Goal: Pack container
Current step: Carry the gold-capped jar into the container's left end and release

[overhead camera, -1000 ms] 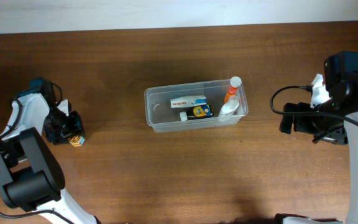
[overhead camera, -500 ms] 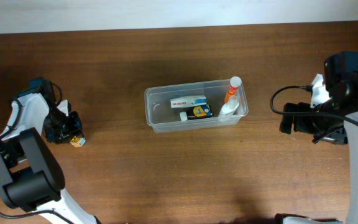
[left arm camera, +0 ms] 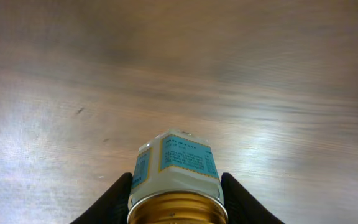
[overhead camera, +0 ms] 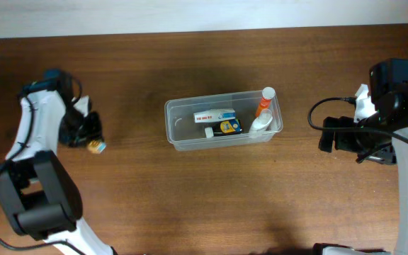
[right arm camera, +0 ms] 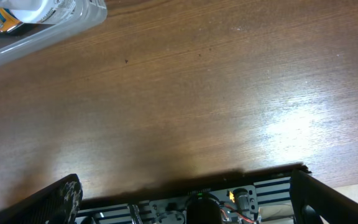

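Note:
My left gripper carries the jar (left arm camera: 176,171) up and toward the container next, then down into the container's empty end beside the white box.
The container (overhead camera: 183,138) is a clear plastic bin at the table's middle, holding a white box, a small dark bottle, a white bottle and an orange-necked bottle. Its corner shows in the right wrist view (right arm camera: 55,25). My left gripper (overhead camera: 91,139) is at the far left, shut on a small jar (left arm camera: 176,171) with a gold lid and a blue-and-white label, also seen from overhead (overhead camera: 96,146). The jar is held off the wood. My right gripper (overhead camera: 326,134) is open and empty, right of the container; its fingers sit wide apart in its wrist view (right arm camera: 188,199).
The brown wooden table (overhead camera: 204,205) runs to a pale wall edge at the back (overhead camera: 190,14). The right arm's base and cables (overhead camera: 388,106) stand at the right side.
My left gripper has lifted the jar and moved it up-frame and slightly right, toward the container. The right arm has not moved.

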Controlling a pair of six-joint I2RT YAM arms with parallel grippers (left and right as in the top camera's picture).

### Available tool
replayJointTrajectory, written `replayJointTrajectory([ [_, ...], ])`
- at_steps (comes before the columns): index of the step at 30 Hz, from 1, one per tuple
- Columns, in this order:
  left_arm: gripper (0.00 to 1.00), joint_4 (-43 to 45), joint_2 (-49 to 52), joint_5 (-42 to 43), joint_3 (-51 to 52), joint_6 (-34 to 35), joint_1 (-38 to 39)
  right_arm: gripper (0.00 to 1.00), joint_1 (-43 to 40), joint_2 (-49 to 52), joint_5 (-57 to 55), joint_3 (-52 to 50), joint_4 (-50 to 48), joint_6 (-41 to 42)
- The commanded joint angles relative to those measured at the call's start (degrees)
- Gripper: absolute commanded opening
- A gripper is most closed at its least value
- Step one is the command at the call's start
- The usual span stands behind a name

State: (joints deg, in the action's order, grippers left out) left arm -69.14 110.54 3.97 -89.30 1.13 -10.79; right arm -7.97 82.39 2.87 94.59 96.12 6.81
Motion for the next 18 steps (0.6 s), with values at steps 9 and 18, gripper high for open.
replayJointTrajectory([
  [9, 0.13, 4.74, -10.36, 1.18, -6.58, -0.26, 21.81, 0.98, -0.31, -0.28, -0.50, -0.22, -0.11, -0.59],
  [18, 0.13, 9.57, -7.02, -2.40, -6.49, -0.24, 32.54, 0.98, -0.31, -0.28, -0.50, -0.22, -0.09, -0.59],
])
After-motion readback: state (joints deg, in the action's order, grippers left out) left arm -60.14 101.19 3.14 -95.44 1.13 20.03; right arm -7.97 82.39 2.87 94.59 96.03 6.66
